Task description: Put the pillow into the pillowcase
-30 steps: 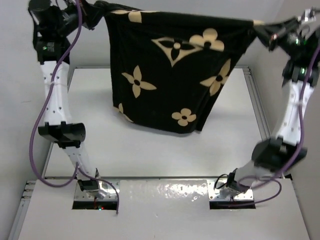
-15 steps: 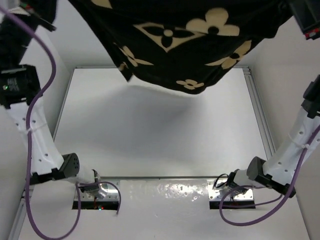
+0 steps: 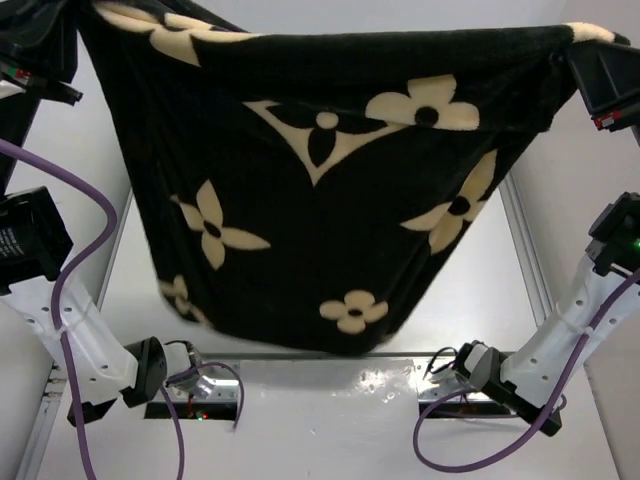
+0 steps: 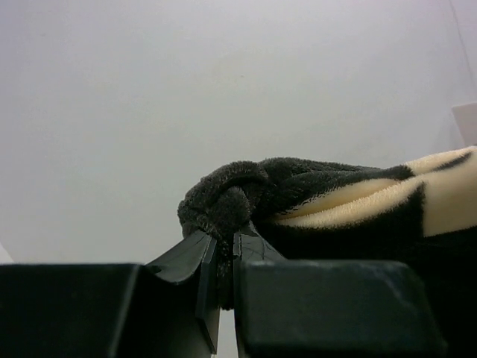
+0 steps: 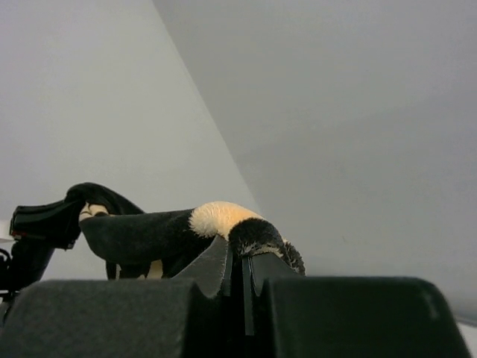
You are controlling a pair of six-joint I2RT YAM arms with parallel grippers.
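The left gripper moves outward and down toward the table next and releases the pillowcase's corner while still well above the table, because the pillowcase (image 3: 320,200) hangs spread wide above the table.
The pillowcase (image 3: 320,200), black plush printed with tan flowers and a star-diamond motif, hangs spread wide in the air between both arms and fills most of the top view. My left gripper (image 4: 225,242) is shut on its bunched black upper left corner (image 4: 231,201). My right gripper (image 5: 238,257) is shut on the upper right corner (image 5: 246,231), where a tan patch meets black pile. In the top view the left gripper (image 3: 55,15) sits at the top left and the right gripper (image 3: 585,50) at the top right. The pillow is out of view.
The white table (image 3: 130,280) with its metal rail (image 3: 530,260) lies under the hanging cloth. Both arm bases (image 3: 190,385) (image 3: 470,380) sit at the near edge, with purple cables looping beside them. Plain grey walls fill both wrist views.
Both arms swung the pillowcase up toward the camera; it now hangs higher and nearer, spread wider, covering most of the table.
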